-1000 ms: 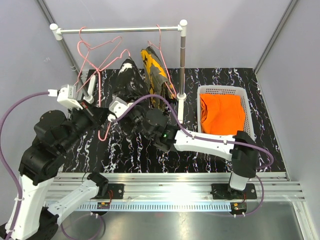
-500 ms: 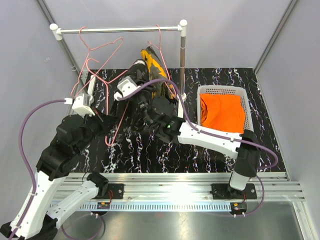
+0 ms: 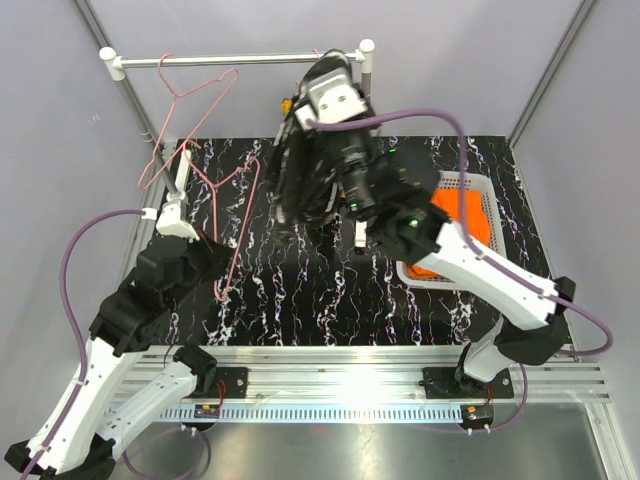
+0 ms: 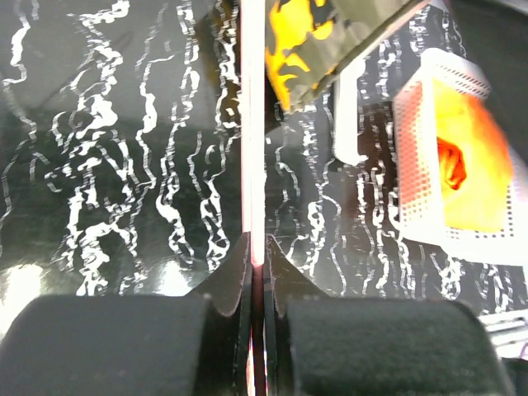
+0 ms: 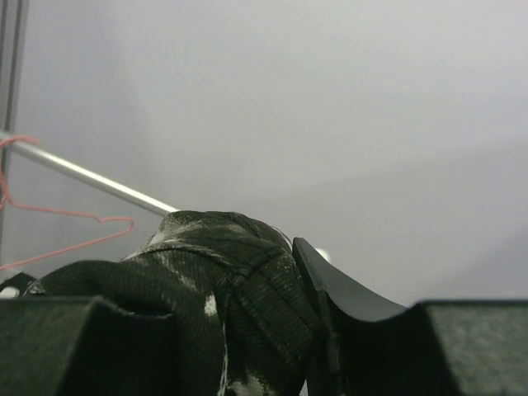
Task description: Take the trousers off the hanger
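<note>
The black trousers (image 3: pixel 293 195) are free, so my right gripper next swings down over the basket, below it and to its right in the top view, and releases.
My left gripper (image 3: pixel 215 265) is shut on the wire of a bare pink hanger (image 3: pixel 235 215), low over the black marbled table; in the left wrist view its jaws (image 4: pixel 257 247) pinch the wire (image 4: pixel 254 124). My right gripper (image 3: pixel 300 150) is raised near the rail and shut on the black white-specked trousers (image 3: pixel 293 195), which hang free of the hanger. In the right wrist view the cloth (image 5: pixel 206 280) fills the jaws (image 5: pixel 247 272). The camouflage trousers (image 4: pixel 330 41) hang behind, mostly hidden in the top view. The orange trousers (image 3: pixel 462 205) lie in the basket.
A white rail (image 3: pixel 240 59) on posts spans the back, with another empty pink hanger (image 3: pixel 190 95) on it. A white mesh basket (image 3: pixel 470 178) stands at the right, partly under my right arm. Grey walls close in on both sides.
My right arm has lifted the black trousers up and to the right, off the pink hanger. My left gripper still holds the hanger, which now hangs bare.
</note>
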